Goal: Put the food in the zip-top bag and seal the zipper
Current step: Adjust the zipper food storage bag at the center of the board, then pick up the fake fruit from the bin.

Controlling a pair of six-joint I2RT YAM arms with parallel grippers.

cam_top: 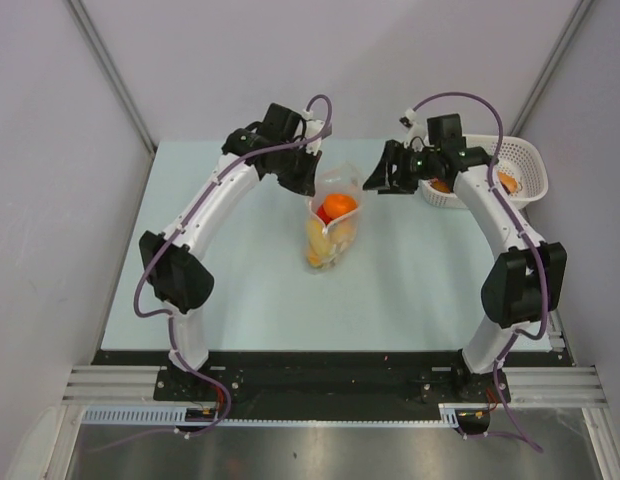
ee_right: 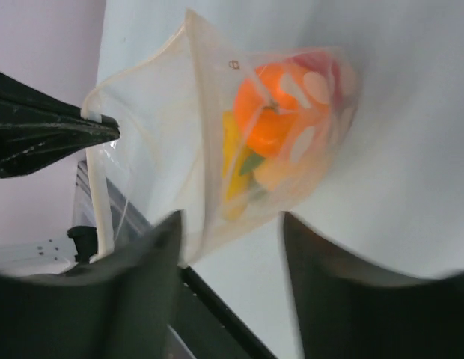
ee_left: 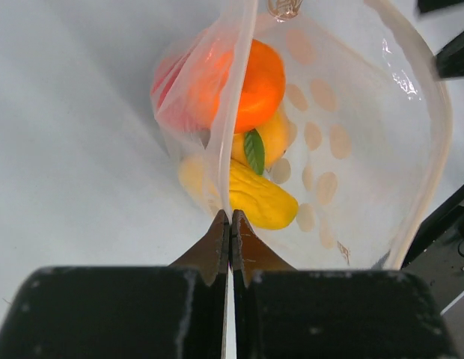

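Observation:
The robot's right gripper will next swing outward away from the bag, over the white lattice basket's end nearest the bag point(cam_top: 441, 187), and down inside, because there is still food in there.
The zip-top bag point(cam_top: 330, 228) lies mid-table, its mouth held up and open. Inside it are food pieces: an orange one point(ee_left: 254, 78), a yellow one point(ee_left: 262, 200), a green leaf point(ee_left: 254, 151) and something red point(ee_left: 166, 93). My left gripper point(ee_left: 230, 217) is shut on the bag's mouth edge, where the zipper strip point(ee_left: 238, 97) runs. It also shows in the top view point(cam_top: 308, 187). My right gripper point(ee_right: 232, 224) is open and empty, just right of the bag point(ee_right: 209, 142), apart from it. It also shows in the top view point(cam_top: 382, 178).
A white lattice basket point(cam_top: 522, 160) stands at the back right behind my right arm, with orange food point(cam_top: 507, 182) in it. Grey walls close in the table on both sides. The table's front edge shows dark in the right wrist view point(ee_right: 217, 307).

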